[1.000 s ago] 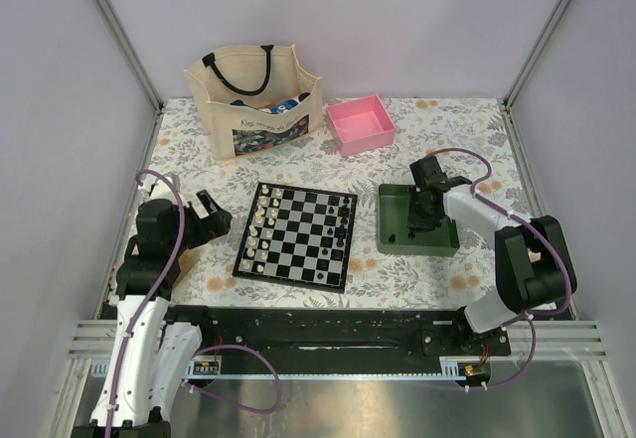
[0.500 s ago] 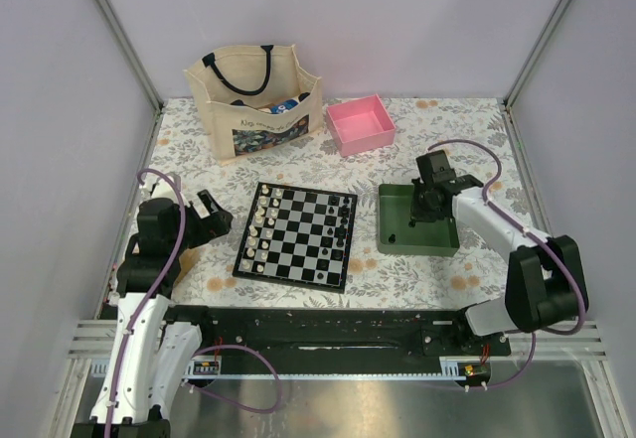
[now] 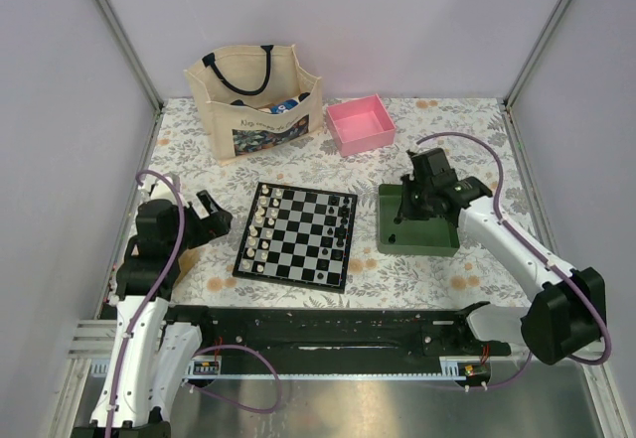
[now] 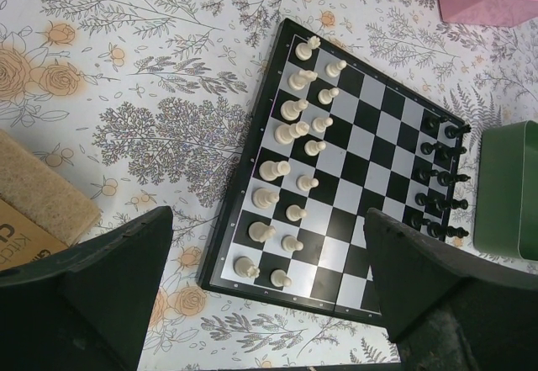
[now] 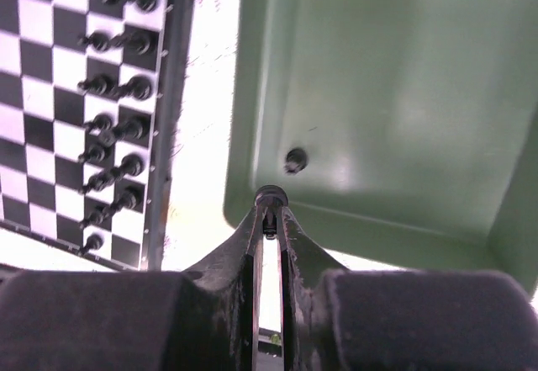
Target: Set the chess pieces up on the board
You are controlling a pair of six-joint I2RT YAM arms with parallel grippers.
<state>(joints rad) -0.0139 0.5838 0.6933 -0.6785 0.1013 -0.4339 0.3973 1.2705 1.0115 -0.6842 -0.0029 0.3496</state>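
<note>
The board's white square (image 3: pixel 335 267) (image 5: pixel 130 225) past the last back-row chess piece is empty. My right gripper will swing back and to the left in the top view next, then down onto it.
The board (image 3: pixel 288 281) lies at the table's middle, with black chess pieces (image 3: pixel 341 229) along its right side. In the right wrist view they stand in two rows (image 5: pixel 118 93) on the board (image 5: pixel 172 93). My right gripper (image 3: pixel 405 218) hangs over the near-left corner of the green tray (image 3: pixel 417 247). It is shut (image 5: pixel 271 213) on a small black chess piece (image 5: pixel 271 195), held at the fingertips. Another black piece (image 5: pixel 294 160) lies in the tray (image 5: pixel 395 76). My left gripper (image 3: pixel 214 215) stays left of the board, open (image 4: pixel 269 295) and with nothing in it.
Cream-white chessmen (image 4: pixel 290 135) fill the left side of the board (image 4: pixel 242 154); the black ones (image 4: pixel 441 182) line its right. A cloth tote bag (image 3: pixel 253 100) and a pink box (image 3: pixel 360 123) stand at the back. Cage posts flank the table.
My right gripper has closed on a black piece in the green tray and moved with it toward the tray's left edge. The left arm has not moved.
</note>
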